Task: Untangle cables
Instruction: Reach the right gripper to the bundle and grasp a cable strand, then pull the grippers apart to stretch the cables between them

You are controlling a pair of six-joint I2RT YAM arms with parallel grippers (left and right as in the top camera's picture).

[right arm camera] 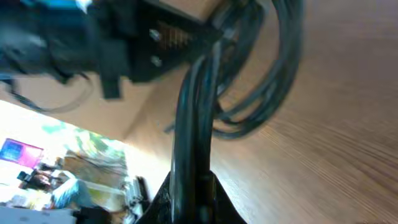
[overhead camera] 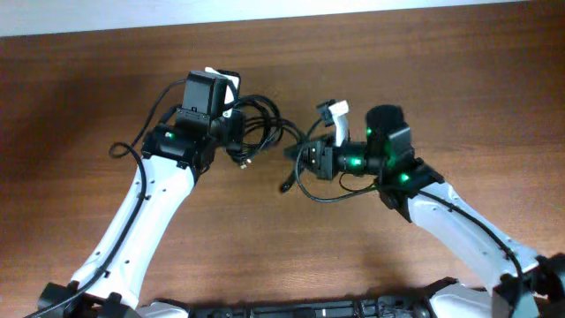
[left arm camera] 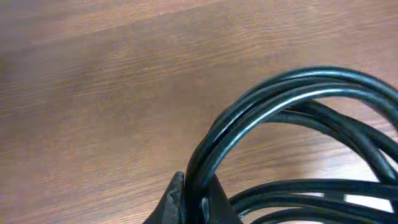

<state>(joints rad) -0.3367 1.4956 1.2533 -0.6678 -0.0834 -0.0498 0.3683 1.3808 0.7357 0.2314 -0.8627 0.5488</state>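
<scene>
My left gripper moves to the right in the overhead view next, closer to my right gripper, then will go back to the left and release the cables from higher up than it is now. The cable bundle hangs bunched between the grippers.
A bundle of thin black cables (overhead camera: 265, 128) hangs between my two grippers over the middle of the wooden table. My left gripper (overhead camera: 237, 132) is shut on several strands; in the left wrist view the cables (left arm camera: 273, 99) arch up from between its fingers (left arm camera: 198, 198). My right gripper (overhead camera: 298, 157) is shut on strands at the other side; in the right wrist view the cables (right arm camera: 193, 106) run straight up from its fingers (right arm camera: 189, 199) toward the left arm. A small plug end (overhead camera: 244, 162) dangles below the left gripper.
The brown wooden table (overhead camera: 79, 106) spreads around both arms. A loop of cable (overhead camera: 322, 194) hangs under the right gripper. The left arm's body (right arm camera: 93, 37) fills the top of the right wrist view. The table's far edge (overhead camera: 353, 7) runs along the top.
</scene>
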